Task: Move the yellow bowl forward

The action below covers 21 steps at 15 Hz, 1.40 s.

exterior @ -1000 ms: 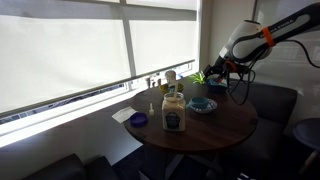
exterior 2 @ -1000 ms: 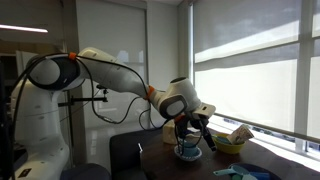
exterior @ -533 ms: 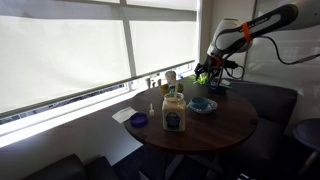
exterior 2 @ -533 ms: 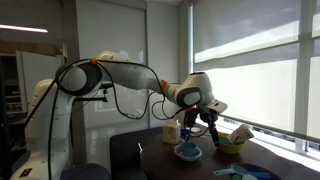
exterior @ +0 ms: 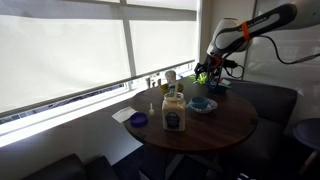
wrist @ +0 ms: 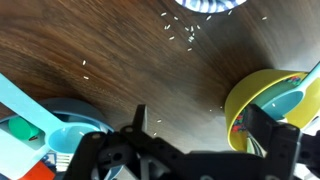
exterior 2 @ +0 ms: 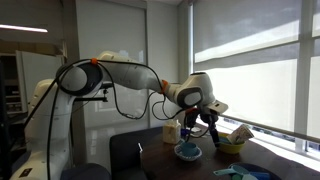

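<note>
Next, my gripper should go to the right in the wrist view and down over the yellow bowl's near rim [wrist: 236,104], as the bowl lies below it on that side.
The yellow bowl [wrist: 243,96] is at the right in the wrist view, with a teal item [wrist: 285,100] lying inside it. It also shows in both exterior views [exterior 2: 231,146] [exterior: 214,86], at the table's window side. My gripper [wrist: 200,125] is open and empty. One finger is over bare wood and the other overlaps the bowl's near rim; I cannot tell whether it touches. In both exterior views the gripper [exterior 2: 208,127] [exterior: 214,72] hangs just above the table beside the bowl.
A light blue dish on a plate [exterior 2: 187,152] [exterior: 201,104] [wrist: 66,138] sits next to the bowl on the round wooden table [exterior: 215,128]. A large jar [exterior: 174,113], a small dark blue bowl [exterior: 138,120] and condiment bottles [exterior: 160,82] also stand there. The window is close behind.
Since a second ago the arm has shifted slightly towards the yellow bowl and window. Only the arm has moved, very slightly, in the last half second.
</note>
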{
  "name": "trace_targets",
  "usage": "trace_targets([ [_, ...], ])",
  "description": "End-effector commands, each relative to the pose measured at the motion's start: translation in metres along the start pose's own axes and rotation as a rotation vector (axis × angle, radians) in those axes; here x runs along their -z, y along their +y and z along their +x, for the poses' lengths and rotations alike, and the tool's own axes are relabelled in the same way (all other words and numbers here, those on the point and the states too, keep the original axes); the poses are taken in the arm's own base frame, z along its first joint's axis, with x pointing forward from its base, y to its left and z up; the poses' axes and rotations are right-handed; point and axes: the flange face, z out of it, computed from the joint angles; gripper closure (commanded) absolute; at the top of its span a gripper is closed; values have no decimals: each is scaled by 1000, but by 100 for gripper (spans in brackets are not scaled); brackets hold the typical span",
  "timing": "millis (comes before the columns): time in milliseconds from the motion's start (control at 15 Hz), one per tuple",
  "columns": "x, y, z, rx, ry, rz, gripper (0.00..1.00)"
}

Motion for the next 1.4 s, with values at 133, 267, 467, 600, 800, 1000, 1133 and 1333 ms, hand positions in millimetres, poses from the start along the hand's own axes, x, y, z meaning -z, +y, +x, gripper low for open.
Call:
trace_targets([
  [133, -9, 17, 21, -43, -125, -151, 0],
  [267, -14, 18, 37, -69, -138, -136, 0],
  [467, -27, 5, 56, -131, -179, -30, 0],
  [600, -39, -9, 63, -171, -213, 26, 0],
  [800, -60, -23, 69, -231, -238, 23, 0],
  [1000, -73, -34, 79, -325, -239, 71, 0],
  [1133, -79, -41, 87, -376, -228, 104, 0],
  [1333, -89, -47, 93, -426, -233, 104, 0],
])
